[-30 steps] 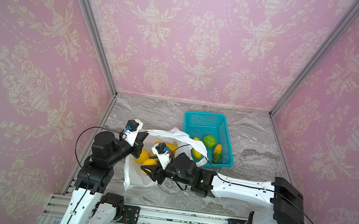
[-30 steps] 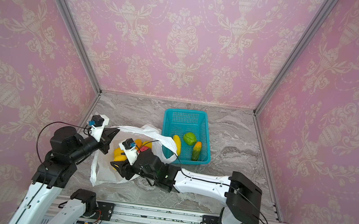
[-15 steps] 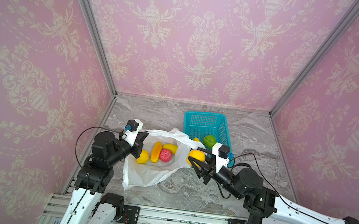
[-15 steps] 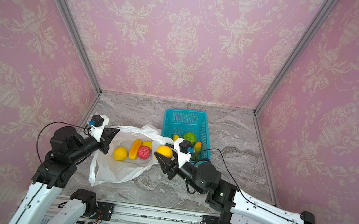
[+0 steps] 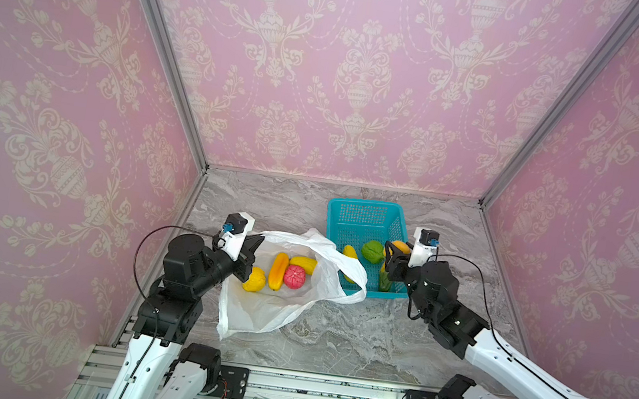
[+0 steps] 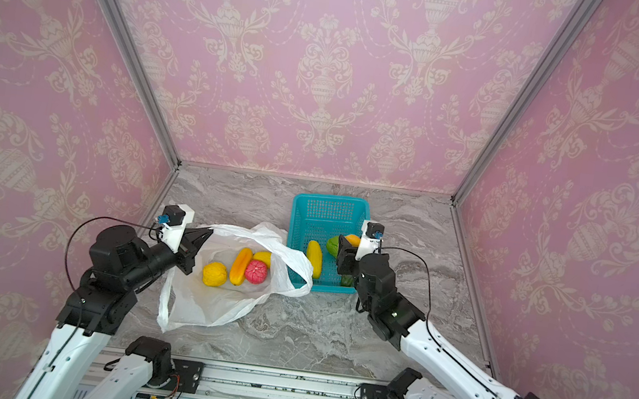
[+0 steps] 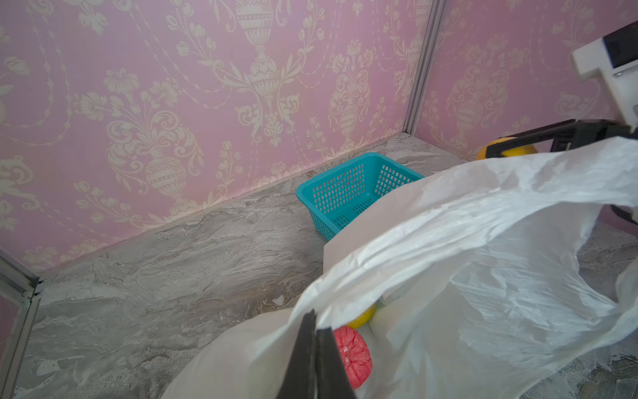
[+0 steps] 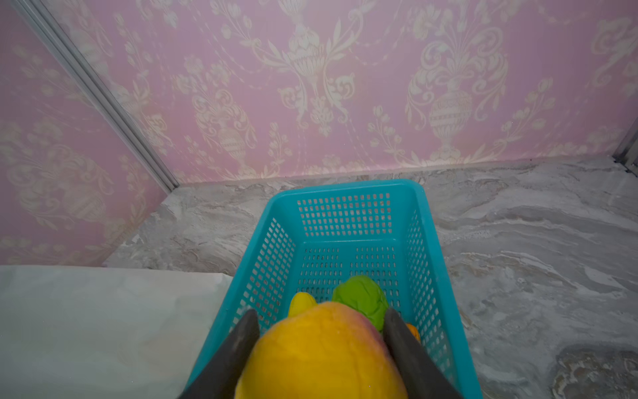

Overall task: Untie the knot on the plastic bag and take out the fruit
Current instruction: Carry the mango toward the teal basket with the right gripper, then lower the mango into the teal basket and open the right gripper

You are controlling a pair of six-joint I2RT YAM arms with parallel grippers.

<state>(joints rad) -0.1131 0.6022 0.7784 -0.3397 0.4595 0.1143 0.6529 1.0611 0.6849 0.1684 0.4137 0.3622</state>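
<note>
My right gripper lowers the held fruit onto the open spot below next and releases it, on the basket's bare bottom beside the yellow oblong fruit.
The white plastic bag [image 5: 273,312] lies open at the left, and no knot is in view. My left gripper [image 5: 258,240] is shut on the bag's rim [image 7: 379,262] and holds it up. Inside the bag lie a yellow round fruit [image 5: 255,279], an orange oblong one [image 5: 278,270], a red-pink one [image 5: 294,277] and another yellow one [image 5: 304,263]. My right gripper [image 5: 395,248] is shut on a yellow-orange fruit [image 8: 321,355], which hangs over the near end of the teal basket [image 5: 367,204].
The basket [image 8: 345,188] holds a green round fruit [image 8: 360,298], a yellow oblong one [image 5: 350,251] and an orange-green one [image 5: 384,278]. One bag handle [image 5: 352,284] drapes over the basket's near left corner. Pink walls close in the marble table [image 5: 354,339] on three sides.
My right gripper came out of the bag with the yellow-orange fruit and swung right to above the basket. The left gripper kept its hold on the bag's rim.
</note>
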